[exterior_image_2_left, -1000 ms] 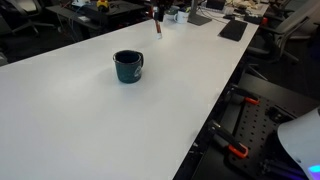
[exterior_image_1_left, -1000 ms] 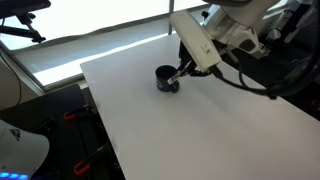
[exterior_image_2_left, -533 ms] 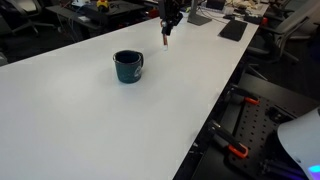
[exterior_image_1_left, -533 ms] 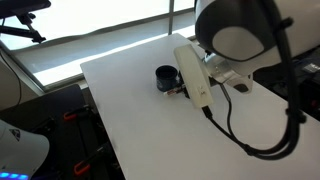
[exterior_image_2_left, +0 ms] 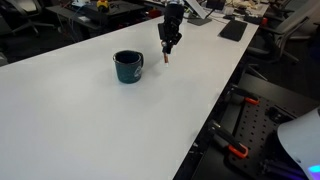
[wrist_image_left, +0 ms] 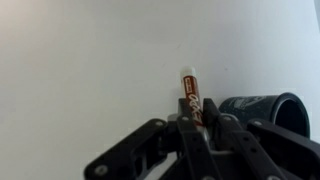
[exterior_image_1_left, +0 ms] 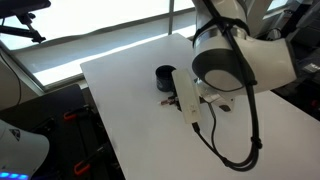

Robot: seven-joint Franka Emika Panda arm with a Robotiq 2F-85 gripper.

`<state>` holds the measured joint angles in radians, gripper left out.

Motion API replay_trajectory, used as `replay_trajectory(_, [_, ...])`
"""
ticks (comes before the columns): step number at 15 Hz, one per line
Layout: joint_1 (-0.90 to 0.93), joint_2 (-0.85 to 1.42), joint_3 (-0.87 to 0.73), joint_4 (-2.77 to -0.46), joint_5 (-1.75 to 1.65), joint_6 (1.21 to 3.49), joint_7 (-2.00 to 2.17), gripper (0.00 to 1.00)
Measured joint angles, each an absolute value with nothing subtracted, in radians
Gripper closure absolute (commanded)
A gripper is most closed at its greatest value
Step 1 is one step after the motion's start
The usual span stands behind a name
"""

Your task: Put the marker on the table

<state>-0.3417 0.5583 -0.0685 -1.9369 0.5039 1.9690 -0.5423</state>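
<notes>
My gripper holds the marker (exterior_image_2_left: 166, 56). It should next lower the marker a little and let go of it onto the white table beside the dark cup.
In the wrist view my gripper (wrist_image_left: 193, 120) is shut on the marker (wrist_image_left: 190, 92), a thin reddish-brown pen with a pale tip that sticks out ahead of the jaws over the white table (wrist_image_left: 80, 60). The dark cup (wrist_image_left: 265, 108) stands just to the right of the jaws. In an exterior view the gripper (exterior_image_2_left: 168, 42) hangs low over the table (exterior_image_2_left: 90, 120) to the right of the cup (exterior_image_2_left: 128, 66), with the marker (exterior_image_2_left: 166, 56) pointing down near the surface. In an exterior view the arm partly hides the gripper, which shows beside the cup (exterior_image_1_left: 164, 77).
The table's right edge (exterior_image_2_left: 215, 110) drops to black gear with orange parts on the floor. Desks with clutter stand behind the table (exterior_image_2_left: 200, 15). In an exterior view the arm's white link (exterior_image_1_left: 187, 95) and black cable (exterior_image_1_left: 235, 150) lie over the table's middle.
The gripper has come down and toward the cup with the marker in it. The marker's tip is now much closer to the tabletop.
</notes>
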Motion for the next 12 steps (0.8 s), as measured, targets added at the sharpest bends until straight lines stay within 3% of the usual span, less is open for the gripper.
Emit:
replay_trajectory(3, [-0.351,0.606,-0.063,-1.909,0.504,1.969,-0.540,0.96])
replay_trajectory(4, [-0.353,0.619,-0.062,-1.901,0.504,1.969,-0.539,0.60])
replay_trajectory(6, [-0.355,0.641,-0.062,-1.886,0.504,1.969,-0.534,0.52])
replay_trajectory(11, [-0.355,0.674,-0.059,-1.852,0.495,1.969,-0.500,0.11])
replay_trajectory(12, [-0.354,0.678,-0.059,-1.847,0.492,1.969,-0.494,0.29])
